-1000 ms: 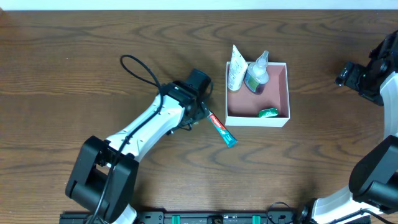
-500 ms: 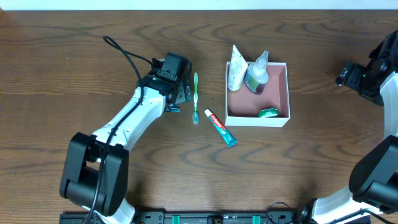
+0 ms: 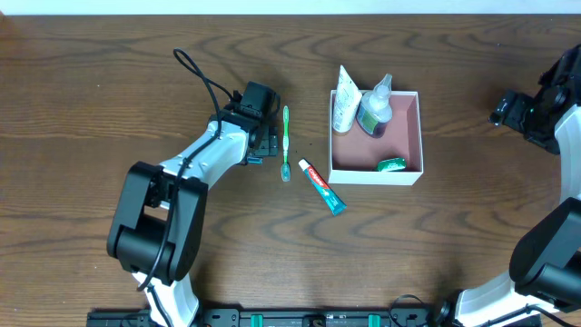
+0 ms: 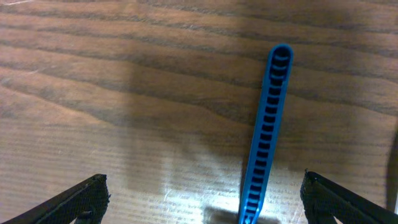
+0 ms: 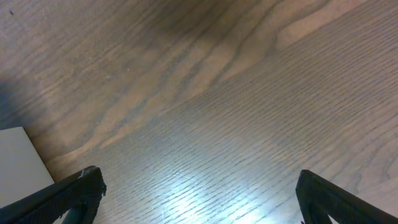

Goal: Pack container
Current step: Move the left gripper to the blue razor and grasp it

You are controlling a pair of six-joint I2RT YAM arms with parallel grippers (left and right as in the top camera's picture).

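The blue ribbed piece lies below the robot's left gripper, off-centre to the right in the wrist view, so the left gripper will next ease that way and down, then close its fingers.
The container [image 3: 418, 136] is a square white-walled box with a pink inside, right of centre. It holds a white tube [image 3: 344, 102], a clear bottle with a green label [image 3: 372, 109] and a small green item [image 3: 391, 164]. A green toothbrush [image 3: 286, 141] and a toothpaste tube [image 3: 324, 186] lie on the table left of it. My left gripper [image 3: 261, 143] is open, low over the table left of the toothbrush. A blue ribbed strip [image 4: 269, 137] lies between its open jaws [image 4: 205, 199], nearer the right finger. My right gripper [image 3: 531, 113] is open and empty [image 5: 199, 193] at the far right.
The table is dark wood. A white corner of the container [image 5: 18, 158] shows at the left edge of the right wrist view. The left arm's black cable [image 3: 195, 73] loops over the table behind the arm.
My left gripper has moved left, off the spot where the green toothbrush now lies uncovered, then shifted slightly back. The right arm has not moved.
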